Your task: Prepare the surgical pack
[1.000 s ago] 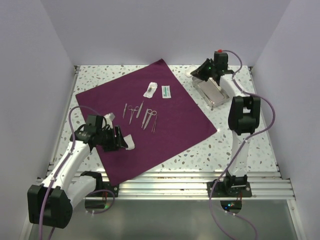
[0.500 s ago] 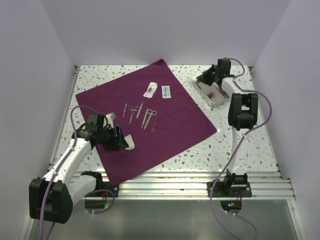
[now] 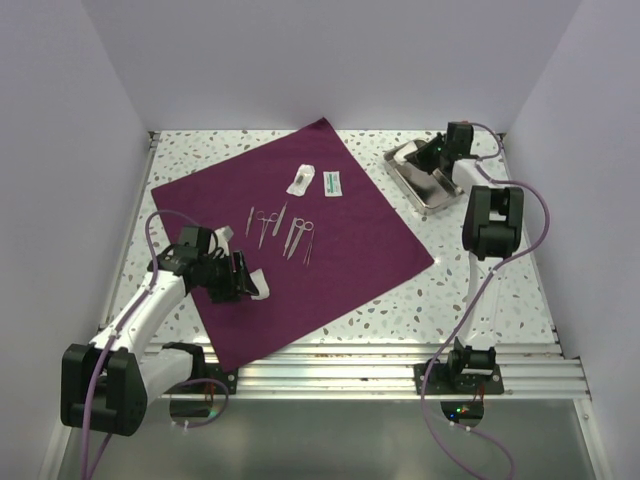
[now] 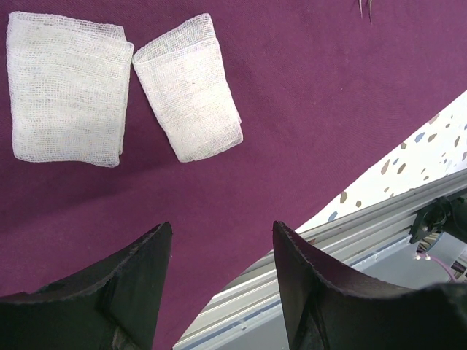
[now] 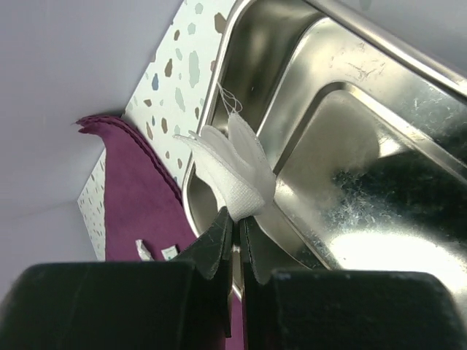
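Note:
The right gripper eases slightly farther inside the tray's far corner point(image 3: 407, 155) next and releases the gauze, because the gauze's loose edge overlaps the tray's rim.
The surgical pack is a purple-maroon drape point(image 3: 370, 240) spread flat as a large square on the speckled table. Two folded white gauze squares point(image 4: 66, 87) point(image 4: 191, 87) lie side by side on the drape point(image 4: 306, 87) near its front-left edge. My left gripper point(image 4: 222, 240) hovers just short of them, open, with nothing between its fingers; the top view shows it point(image 3: 238, 278) beside the gauze point(image 3: 258, 287). At the back right, my right gripper point(image 5: 236, 219) is shut on a crumpled white gauze piece point(image 5: 233, 171) over the steel tray point(image 5: 379, 146), seen from above point(image 3: 435, 157).
Scissors and forceps point(image 3: 280, 225) lie in a row mid-drape, with two small packets point(image 3: 300, 180) point(image 3: 332, 182) behind them. The steel tray point(image 3: 428, 190) sits off the drape's right corner. An aluminium rail point(image 3: 380, 372) runs along the near edge; walls close in on three sides.
My right wrist has swung to the right across the tray, carrying the gauze piece. The left arm has stayed almost still, its gripper still open.

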Controlling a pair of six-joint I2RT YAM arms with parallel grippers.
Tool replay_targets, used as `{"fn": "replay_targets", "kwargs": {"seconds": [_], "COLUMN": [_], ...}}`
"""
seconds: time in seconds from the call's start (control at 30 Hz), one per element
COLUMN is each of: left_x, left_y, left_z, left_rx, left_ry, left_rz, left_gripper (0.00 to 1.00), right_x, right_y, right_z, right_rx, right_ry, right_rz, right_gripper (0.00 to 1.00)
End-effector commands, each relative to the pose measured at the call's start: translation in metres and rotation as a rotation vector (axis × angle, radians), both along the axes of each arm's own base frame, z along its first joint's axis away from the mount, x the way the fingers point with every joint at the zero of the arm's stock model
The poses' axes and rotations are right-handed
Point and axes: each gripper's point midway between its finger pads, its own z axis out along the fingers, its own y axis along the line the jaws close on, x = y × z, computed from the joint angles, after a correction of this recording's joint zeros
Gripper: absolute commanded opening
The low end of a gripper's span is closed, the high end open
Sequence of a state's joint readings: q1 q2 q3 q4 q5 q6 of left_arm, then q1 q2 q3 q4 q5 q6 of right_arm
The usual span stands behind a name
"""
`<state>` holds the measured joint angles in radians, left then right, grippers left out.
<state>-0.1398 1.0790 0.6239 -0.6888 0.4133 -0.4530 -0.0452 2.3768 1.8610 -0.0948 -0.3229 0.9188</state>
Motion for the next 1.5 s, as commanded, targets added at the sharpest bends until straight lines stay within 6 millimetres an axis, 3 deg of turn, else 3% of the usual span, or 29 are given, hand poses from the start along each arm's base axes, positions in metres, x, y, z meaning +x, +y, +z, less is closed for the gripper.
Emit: {"fn": "replay_targets", "kwargs": {"seconds": [0.0,0.4,0.5,0.6,0.7,0.83,0.93,0.97,1.0,1.07,1.1,1.13,1.17,1.23,1.27,1.3,1.37,1.47], "left_x": [0.007,0.018,0.019,0.024,0.028,0.042,0.049,0.049,0.051,0.054,0.056,0.059,0.063,0.068,0.073,0.075,0.086,0.099], "left_y": [-0.004,-0.004,0.005,0.018,0.038,0.058,0.072,0.073,0.081,0.084,0.086,0.089,0.092,0.097,0.101,0.101,0.103,0.101], "left_z": [0.006,0.025,0.027,0.03,0.033,0.042,0.048,0.052,0.052,0.056,0.058,0.059,0.061,0.059,0.061,0.06,0.058,0.051], "left_rx": [-0.015,-0.013,0.032,0.105,0.221,0.319,0.378,0.38,0.415,0.419,0.417,0.419,0.431,0.447,0.464,0.468,0.472,0.448], "left_ry": [-0.038,-0.107,-0.106,-0.119,-0.106,-0.118,-0.117,-0.11,-0.109,-0.113,-0.118,-0.118,-0.127,-0.114,-0.119,-0.114,-0.124,-0.139], "left_rz": [-0.013,-0.01,0.019,0.061,0.103,0.145,0.169,0.17,0.192,0.223,0.237,0.256,0.277,0.295,0.313,0.315,0.31,0.286], "left_gripper": [0.61,0.62,0.63,0.66,0.68,0.7,0.71,0.71,0.71,0.71,0.72,0.73,0.73,0.72,0.71,0.7,0.65,0.6], "right_x": [0.009,0.007,0.007,0.004,0.001,-0.006,-0.024,-0.038,-0.046,-0.059,-0.076,-0.081,-0.09,-0.106,-0.112,-0.121,-0.132,-0.15], "right_y": [-0.003,0.002,0.0,-0.002,-0.007,-0.012,-0.011,-0.006,0.003,0.009,0.013,0.016,0.03,0.034,0.04,0.042,0.048,0.056], "right_z": [0.013,-0.014,-0.011,-0.011,0.002,0.02,0.023,0.02,0.033,0.035,0.019,0.028,0.028,0.023,0.044,0.041,0.067,0.082], "right_rx": [-0.001,0.033,0.019,-0.004,-0.043,-0.093,-0.087,-0.102,-0.098,-0.081,-0.063,-0.043,-0.044,-0.084,-0.118,-0.131,-0.174,-0.246], "right_ry": [-0.021,0.052,0.05,0.075,0.073,0.076,0.149,0.202,0.171,0.169,0.215,0.197,0.207,0.226,0.173,0.179,0.122,0.1], "right_rz": [-0.015,0.002,-0.002,0.004,0.005,0.006,0.005,0.018,0.029,0.015,0.015,0.019,0.049,0.071,0.092,0.102,0.135,0.185], "right_gripper": [0.0,0.03,0.12,0.34,0.49,0.59,0.63,0.63,0.64,0.65,0.66,0.66,0.67,0.67,0.67,0.67,0.67,0.67]}}
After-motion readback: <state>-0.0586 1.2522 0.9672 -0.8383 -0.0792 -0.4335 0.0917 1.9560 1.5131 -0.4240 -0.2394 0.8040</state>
